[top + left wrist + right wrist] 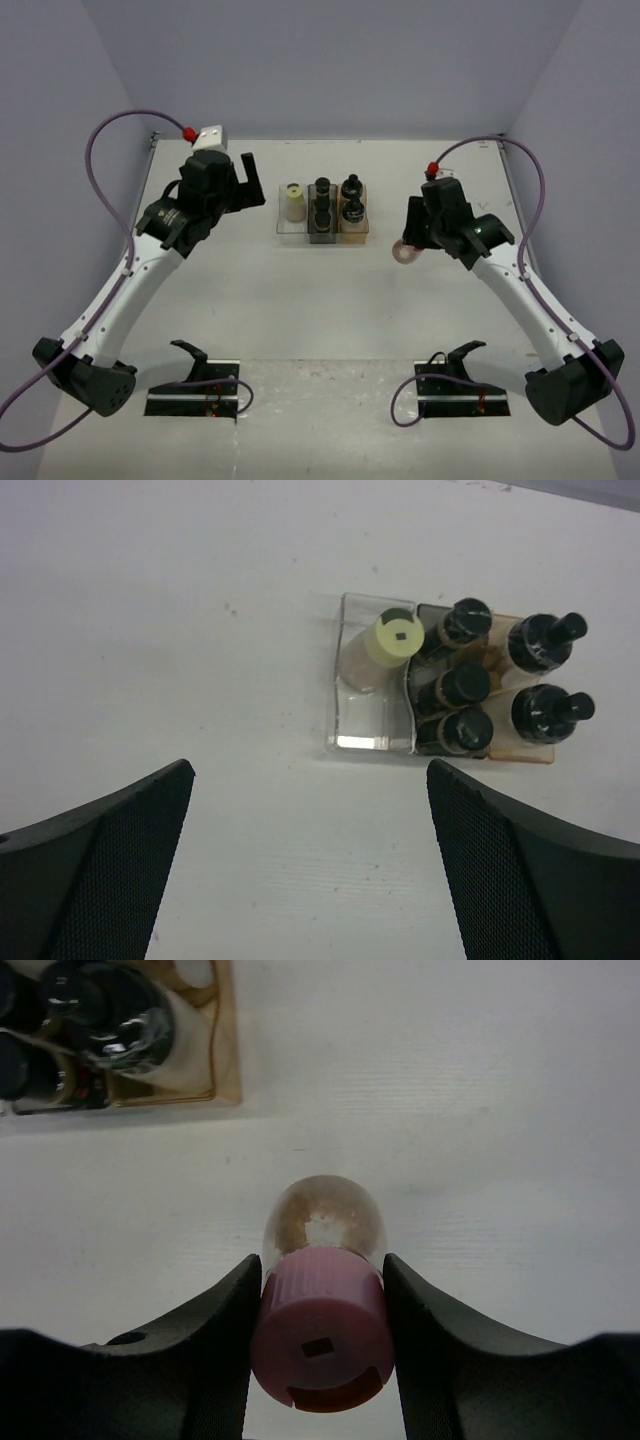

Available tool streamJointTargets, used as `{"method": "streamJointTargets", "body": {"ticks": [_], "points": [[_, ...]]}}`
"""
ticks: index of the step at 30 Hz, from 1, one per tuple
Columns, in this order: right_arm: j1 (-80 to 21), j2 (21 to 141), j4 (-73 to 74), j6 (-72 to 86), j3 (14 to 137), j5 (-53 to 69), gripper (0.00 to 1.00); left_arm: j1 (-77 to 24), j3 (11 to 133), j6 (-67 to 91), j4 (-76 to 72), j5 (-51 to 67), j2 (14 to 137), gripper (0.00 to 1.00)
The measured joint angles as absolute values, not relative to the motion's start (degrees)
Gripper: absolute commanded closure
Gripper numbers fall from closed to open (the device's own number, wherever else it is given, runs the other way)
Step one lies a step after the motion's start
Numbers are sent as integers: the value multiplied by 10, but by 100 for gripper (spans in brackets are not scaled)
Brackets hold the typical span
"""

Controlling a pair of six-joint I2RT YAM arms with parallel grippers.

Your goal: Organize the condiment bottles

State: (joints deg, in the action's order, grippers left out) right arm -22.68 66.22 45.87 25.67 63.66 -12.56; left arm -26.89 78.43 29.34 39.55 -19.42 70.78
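Observation:
My right gripper goes to the left in the top view next, then down over the clear tray part's near end (293, 230) and releases, since that end is empty.
A three-part tray (285, 228) stands at the back middle of the table. Its clear left part (370, 725) holds a yellow-green-capped bottle (294, 200) (392, 640). The grey middle part holds three black-capped bottles (463, 685), and the tan right part holds two more (548, 712). My right gripper (410, 248) (321, 1265) is shut on the pink-capped bottle (404, 253) (322, 1335), gripping it at the cap, just right of the tray. The bottle is held in the air above the table. My left gripper (240, 180) (308, 780) is open and empty, left of the tray.
The tan corner of the tray (225, 1060) shows at the upper left of the right wrist view, with a black-capped bottle (120, 1020) in it. Two black stands (195, 390) (460, 385) sit at the near edge. Walls close the table at the back and sides.

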Motion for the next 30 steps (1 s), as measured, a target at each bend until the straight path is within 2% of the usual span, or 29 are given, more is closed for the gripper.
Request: {"method": "streamJointTargets", "body": {"ticks": [11,20,30], "points": [[-373,736,530,269,817,-119,84,-256,693,283,465,-300,573,0],[-472,935,558,259,1027,-115,84,-249,590,283,460,-368,511,0],[-491,1153,588,223,1256,-126,85,-240,539,292,437,-412,420,0]]}}
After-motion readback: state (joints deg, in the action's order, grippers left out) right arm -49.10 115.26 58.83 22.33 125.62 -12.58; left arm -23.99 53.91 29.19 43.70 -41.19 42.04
